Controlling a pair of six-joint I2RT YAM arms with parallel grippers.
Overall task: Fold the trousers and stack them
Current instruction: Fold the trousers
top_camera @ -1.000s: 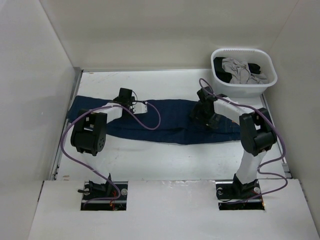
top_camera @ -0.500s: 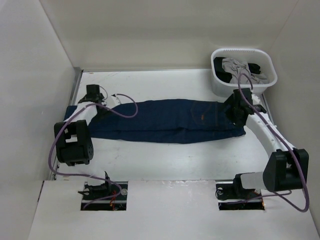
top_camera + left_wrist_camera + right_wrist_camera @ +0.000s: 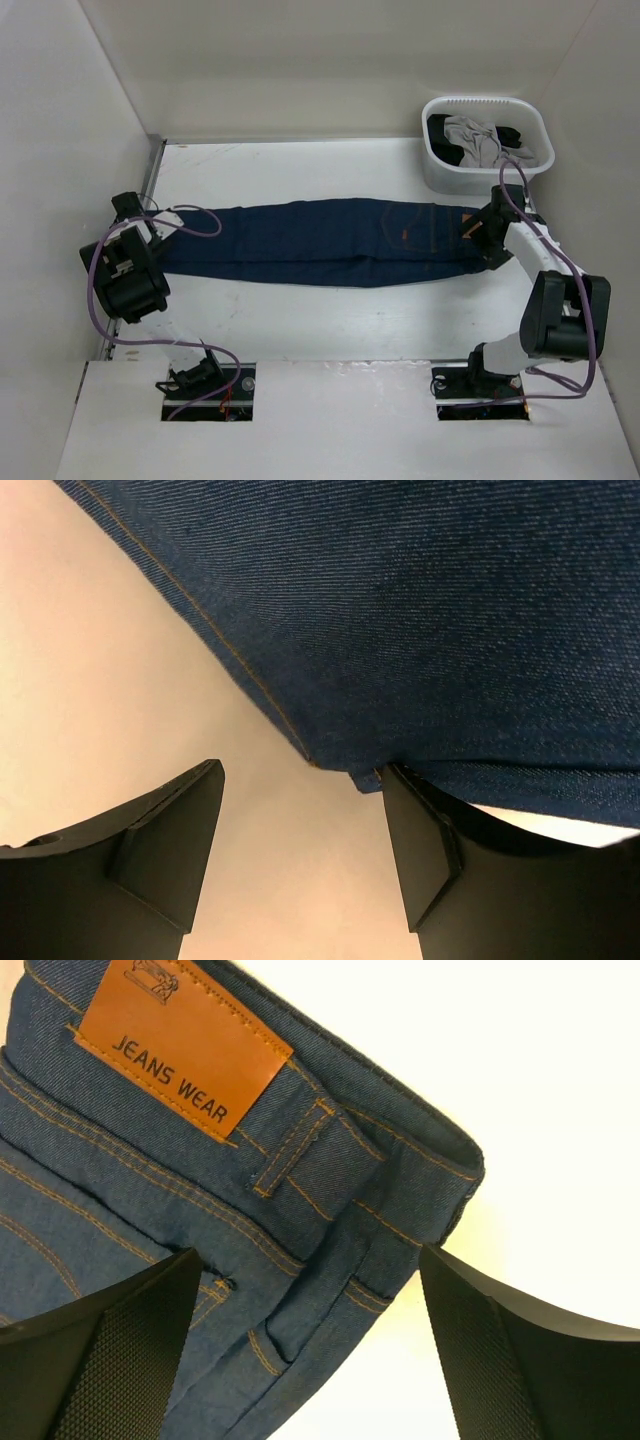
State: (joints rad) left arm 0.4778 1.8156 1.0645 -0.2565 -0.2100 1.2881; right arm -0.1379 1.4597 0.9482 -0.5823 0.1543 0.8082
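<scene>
My right gripper comes down next onto the trousers' upper waistband edge (image 3: 358, 1160) beside the belt loop and closes, since that edge lies below it, between its open fingers.
The dark navy jeans (image 3: 320, 240) lie stretched flat across the table, folded lengthwise, leg ends at the left and waistband at the right. My left gripper (image 3: 150, 222) is open at the leg ends. In the left wrist view, the left gripper (image 3: 300, 780) is low over bare table, and a corner of the jeans' hem (image 3: 365, 776) touches its right finger (image 3: 420, 840). My right gripper (image 3: 480, 230) is open at the waistband. In the right wrist view, the right gripper (image 3: 310, 1260) straddles the waistband corner (image 3: 400, 1200), below the tan "JEANS WEAR" patch (image 3: 180, 1060).
A white basket (image 3: 432, 160) stands at the back right, right behind the waistband end, with a light grey garment (image 3: 475, 135) and a black garment (image 3: 515, 135) in it. White walls enclose the table on the left, back and right.
Both grippers moved outward from the middle of the jeans, the left one to the leg ends and the right one to the waistband. The jeans now lie longer and straighter.
</scene>
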